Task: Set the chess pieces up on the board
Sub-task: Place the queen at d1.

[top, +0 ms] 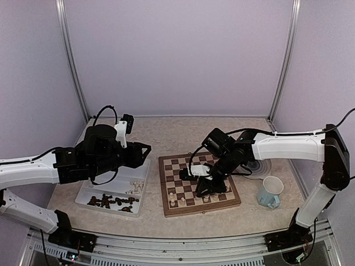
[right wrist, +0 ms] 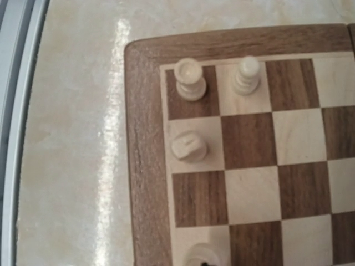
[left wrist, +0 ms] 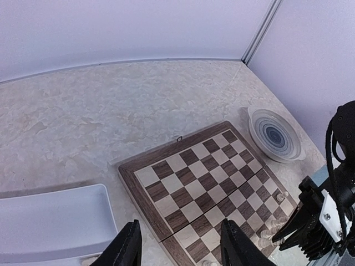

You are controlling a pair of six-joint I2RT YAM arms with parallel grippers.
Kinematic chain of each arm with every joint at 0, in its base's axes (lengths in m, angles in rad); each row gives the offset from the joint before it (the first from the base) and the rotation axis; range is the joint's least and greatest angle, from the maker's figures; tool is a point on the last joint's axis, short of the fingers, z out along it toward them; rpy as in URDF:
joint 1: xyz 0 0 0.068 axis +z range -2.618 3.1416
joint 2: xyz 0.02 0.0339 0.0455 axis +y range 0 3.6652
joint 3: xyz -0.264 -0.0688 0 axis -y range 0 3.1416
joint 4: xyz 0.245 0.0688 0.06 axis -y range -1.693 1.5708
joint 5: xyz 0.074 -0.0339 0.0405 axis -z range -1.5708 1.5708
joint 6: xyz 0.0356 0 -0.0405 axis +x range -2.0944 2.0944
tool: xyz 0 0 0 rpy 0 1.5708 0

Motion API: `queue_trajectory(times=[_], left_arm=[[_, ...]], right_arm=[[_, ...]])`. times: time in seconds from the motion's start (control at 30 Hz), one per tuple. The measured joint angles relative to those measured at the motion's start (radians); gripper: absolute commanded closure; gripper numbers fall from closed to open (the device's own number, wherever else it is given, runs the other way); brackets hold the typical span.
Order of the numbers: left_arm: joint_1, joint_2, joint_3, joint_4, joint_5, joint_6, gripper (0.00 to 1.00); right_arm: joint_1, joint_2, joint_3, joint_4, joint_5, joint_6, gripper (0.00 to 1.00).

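Observation:
The cream piece in my right gripper eases down over the light near-row square (top: pixel 198 200) (right wrist: pixel 199 245) beside the empty dark one next for release, since the row has a gap there.
The board (top: pixel 191 172) lies in the middle of the table and also shows in the left wrist view (left wrist: pixel 205 183). A few cream chess pieces (top: pixel 178 199) stand along its near edge. The right wrist view shows a cream rook (right wrist: pixel 189 77) in the corner square, a round-topped piece (right wrist: pixel 247 73), another piece (right wrist: pixel 189 146), and one cut off at the bottom edge (right wrist: pixel 201 255). My right gripper (top: pixel 209 187) hangs low over the board's near right squares; its fingers are hidden. My left gripper (top: pixel 145 154) is open and empty above the tray's far end, its fingers (left wrist: pixel 125 246) partly apart.
A white tray (top: pixel 141 185) left of the board holds several dark pieces (top: pixel 113 200) and a few cream ones (top: pixel 135 187). A grey-ringed plate (top: pixel 258 165) sits right of the board, behind the right arm. A pale blue mug (top: pixel 270 192) stands near the front right.

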Motion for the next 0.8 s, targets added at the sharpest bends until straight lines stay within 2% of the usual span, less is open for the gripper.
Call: queue_trajectory(times=[0.5, 0.63, 0.8], left_arm=[[0.019, 0.016, -0.010, -0.002, 0.013, -0.003, 0.51], [0.035, 0.016, -0.011, -0.001, 0.016, -0.008, 0.51], [0.043, 0.016, -0.022, -0.001, 0.025, -0.013, 0.51]], right_arm=[[0.002, 0.048, 0.000, 0.001, 0.002, -0.001, 0.96], [0.002, 0.060, 0.000, 0.000, 0.002, 0.000, 0.90], [0.002, 0.067, 0.000, 0.001, 0.003, 0.004, 0.79]])
